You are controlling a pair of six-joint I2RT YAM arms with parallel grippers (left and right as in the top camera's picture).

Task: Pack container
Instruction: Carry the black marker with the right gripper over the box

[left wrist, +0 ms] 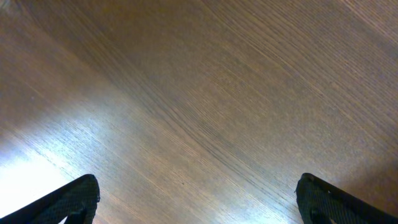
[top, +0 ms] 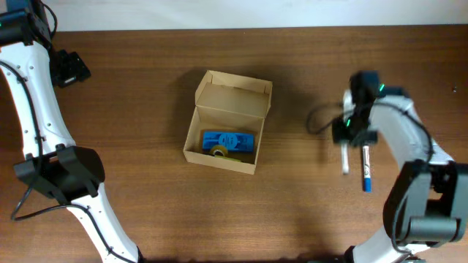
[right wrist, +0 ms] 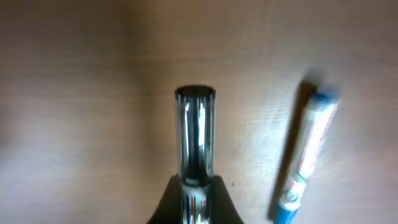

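Next, my right gripper swings across to the container and releases the pen over the blue box, as that lies to its left in the overhead view.
The brown cardboard container stands open at the table's middle, lid flap up at the back. Inside lie a small flat blue box and a yellowish tape roll. My right gripper is shut on a shiny silver pen, which sticks out from between the fingers; in the overhead view the pen points toward the front. A white marker with a blue cap lies on the table just right of it, and it also shows in the right wrist view. My left gripper is open over bare wood at the far left.
The left arm's base stands at the front left and the right arm's base at the front right. A black cable loops beside the right wrist. The table's far edge runs along the top.
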